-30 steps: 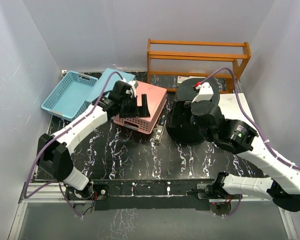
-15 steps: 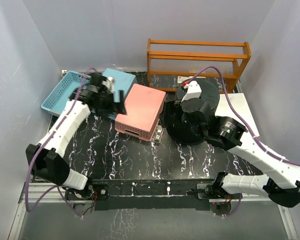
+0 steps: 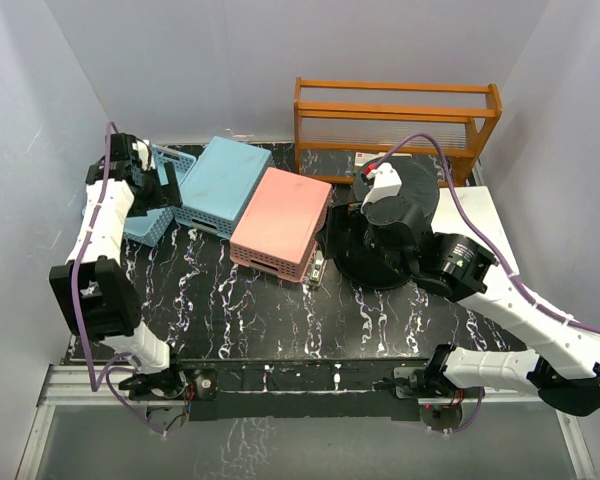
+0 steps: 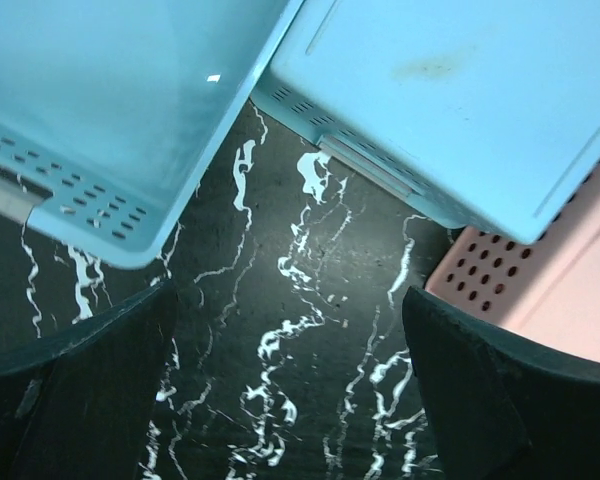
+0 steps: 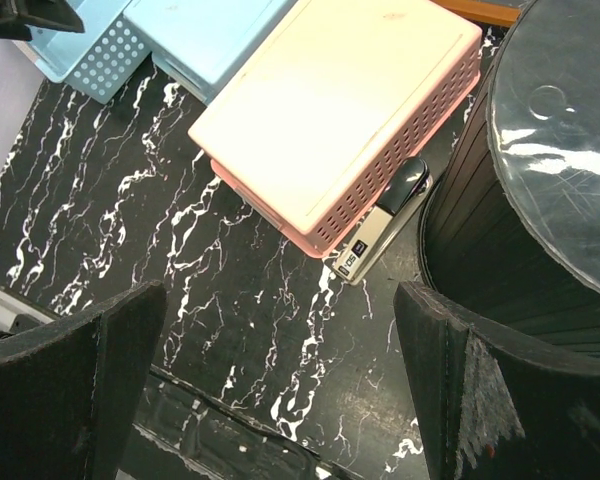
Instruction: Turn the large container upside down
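Note:
I should bring my left gripper down onto the upright blue basket's rim (image 3: 170,215) beside the overturned blue basket, since only this container still has its open side up.
The large container (image 3: 348,246) is a black bucket standing right of centre with its glossy flat base (image 5: 555,120) facing up and the wider rim down on the table. My right arm (image 3: 450,262) reaches over it and hides much of it. The right gripper (image 5: 280,395) hangs open above the dark marbled table just left of the bucket's side wall (image 5: 470,235), holding nothing. My left gripper (image 3: 158,185) is far off at the left, open and empty, over the gap (image 4: 290,390) between two blue baskets.
An upright blue basket (image 3: 145,226) sits far left. An overturned blue basket (image 3: 218,185) and an overturned pink basket (image 3: 280,220) lie beside it. A stapler (image 3: 318,268) lies between the pink basket and the bucket. A wooden rack (image 3: 395,115) stands at the back.
My left arm has swung from the pink basket to the far left, over the upright blue basket. The right gripper has shifted slightly left above the bucket.

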`<state>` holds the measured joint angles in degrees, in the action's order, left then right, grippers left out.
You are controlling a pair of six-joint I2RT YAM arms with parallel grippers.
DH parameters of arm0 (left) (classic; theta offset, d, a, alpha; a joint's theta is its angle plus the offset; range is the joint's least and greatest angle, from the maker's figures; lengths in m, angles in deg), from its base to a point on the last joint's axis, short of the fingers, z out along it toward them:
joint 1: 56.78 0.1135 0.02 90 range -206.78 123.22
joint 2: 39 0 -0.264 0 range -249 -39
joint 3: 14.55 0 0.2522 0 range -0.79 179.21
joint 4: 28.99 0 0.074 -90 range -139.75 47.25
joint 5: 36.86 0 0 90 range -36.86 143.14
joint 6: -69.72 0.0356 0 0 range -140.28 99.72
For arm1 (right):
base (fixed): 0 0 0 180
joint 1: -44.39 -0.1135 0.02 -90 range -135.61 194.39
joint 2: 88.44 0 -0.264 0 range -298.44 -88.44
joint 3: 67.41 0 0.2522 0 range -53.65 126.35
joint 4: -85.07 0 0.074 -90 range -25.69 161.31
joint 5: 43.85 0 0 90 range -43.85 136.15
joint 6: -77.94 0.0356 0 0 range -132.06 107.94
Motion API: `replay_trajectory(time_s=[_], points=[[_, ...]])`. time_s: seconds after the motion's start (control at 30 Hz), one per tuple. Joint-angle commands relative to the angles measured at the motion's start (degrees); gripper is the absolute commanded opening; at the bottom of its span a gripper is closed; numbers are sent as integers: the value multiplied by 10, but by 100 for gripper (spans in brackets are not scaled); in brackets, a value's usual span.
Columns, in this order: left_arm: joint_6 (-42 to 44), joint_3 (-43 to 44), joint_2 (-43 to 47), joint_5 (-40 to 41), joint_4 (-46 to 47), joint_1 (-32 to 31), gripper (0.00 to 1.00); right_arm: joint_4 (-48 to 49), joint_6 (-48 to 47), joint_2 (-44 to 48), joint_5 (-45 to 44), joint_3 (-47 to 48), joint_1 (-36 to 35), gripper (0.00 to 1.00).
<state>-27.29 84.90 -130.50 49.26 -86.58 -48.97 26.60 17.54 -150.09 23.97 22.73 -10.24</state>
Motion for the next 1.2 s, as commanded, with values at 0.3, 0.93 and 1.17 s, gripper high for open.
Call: replay_trajectory(time_s=[0.3, 0.93, 1.17], points=[[177, -9, -57, 26, 67, -2, 91, 10, -36, -53, 14, 73, -1, 98], [221, 9, -173, -16, 68, 22, 34, 10, -42, -75, -4, 86, 3, 98], [213, 47, -163, 5, 38, 22, 0, 9, -42, -77, -2, 89, 2, 98]])
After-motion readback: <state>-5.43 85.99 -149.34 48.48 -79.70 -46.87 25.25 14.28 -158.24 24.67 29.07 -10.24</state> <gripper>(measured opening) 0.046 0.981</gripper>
